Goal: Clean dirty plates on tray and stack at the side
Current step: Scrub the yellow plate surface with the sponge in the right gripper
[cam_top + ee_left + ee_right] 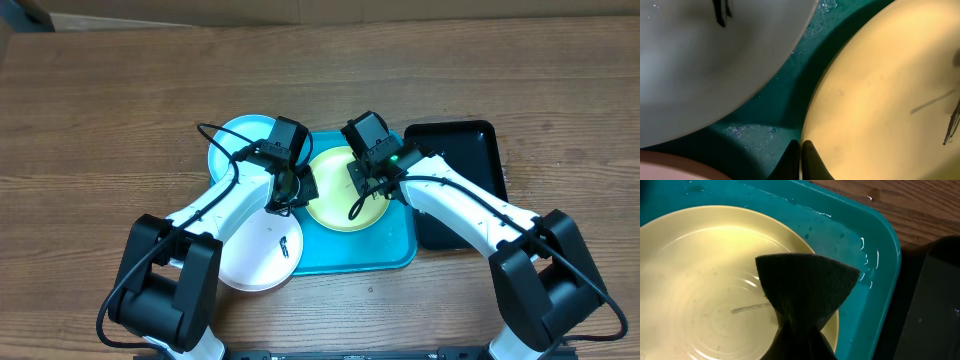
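Observation:
I will next press down on the plate with my right gripper, then lift it across and come down into the black tray point(935, 302), because the black tray's bottom has room for the sponge point(807, 287).
The yellow-green plate point(340, 195) lies on the turquoise tray point(350, 255). My left gripper point(293, 188) is shut on this plate's left rim; in the left wrist view the closed fingers point(800, 161) pinch the edge of the plate point(880, 90). My right gripper point(366, 180) is shut on the dark green sponge point(807, 287) and holds it over the plate point(705, 280), near its right side. The pale blue plate point(235, 145) lies at the tray's back left and carries a dark mark. The white plate point(250, 260) lies at the front left, overlapping the tray's edge, with a small dark smear.
A glossy black tray point(460, 150) stands right of the turquoise tray and shows in the right wrist view point(935, 305). Water drops glisten on the turquoise tray floor point(785, 100) and its rim point(865, 250). Bare wooden table point(120, 100) surrounds everything.

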### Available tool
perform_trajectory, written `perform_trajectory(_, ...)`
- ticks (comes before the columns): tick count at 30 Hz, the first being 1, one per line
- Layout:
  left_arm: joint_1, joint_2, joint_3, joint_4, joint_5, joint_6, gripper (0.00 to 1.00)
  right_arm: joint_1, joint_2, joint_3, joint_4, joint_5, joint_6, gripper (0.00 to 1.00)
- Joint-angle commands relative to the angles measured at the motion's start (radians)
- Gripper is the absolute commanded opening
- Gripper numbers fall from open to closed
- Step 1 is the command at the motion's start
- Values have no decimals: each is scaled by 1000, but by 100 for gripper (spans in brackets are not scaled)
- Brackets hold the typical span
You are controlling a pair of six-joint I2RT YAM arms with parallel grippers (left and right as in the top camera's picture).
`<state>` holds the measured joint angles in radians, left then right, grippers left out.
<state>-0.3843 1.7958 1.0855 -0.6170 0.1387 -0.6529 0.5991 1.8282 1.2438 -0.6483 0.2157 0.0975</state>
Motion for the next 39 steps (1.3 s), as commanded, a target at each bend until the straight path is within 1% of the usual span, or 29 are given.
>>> perform_trajectory(1, 2, 15, 14, -3, 8, 2, 4, 0, -2, 3, 5, 19, 7, 4)
perform_trajectory(10, 2, 15, 14, -3, 8, 3, 4, -10, -2, -83, 92, 13, 7, 4)
perform_trajectory(18, 2, 15, 14, -3, 8, 3, 4, -63, 3, -116, 138, -106, 6, 4)
perform_trajectory(24, 2, 15, 14, -2, 8, 2, 4, -87, 16, -126, 146, -159, -1, 4)
perform_trajectory(31, 2, 15, 14, 2, 8, 2, 4, -86, 80, -127, 142, -175, -1, 4)
perform_trajectory(35, 2, 15, 14, 2, 8, 2, 4, -91, 121, -126, 134, -288, -12, 4)
perform_trajectory(37, 2, 15, 14, 2, 8, 2, 4, -96, 126, -126, 118, -357, -45, 4)
perform_trajectory(39, 2, 15, 14, 3, 8, 2, 4, -104, 125, -121, 84, -470, -92, 4)
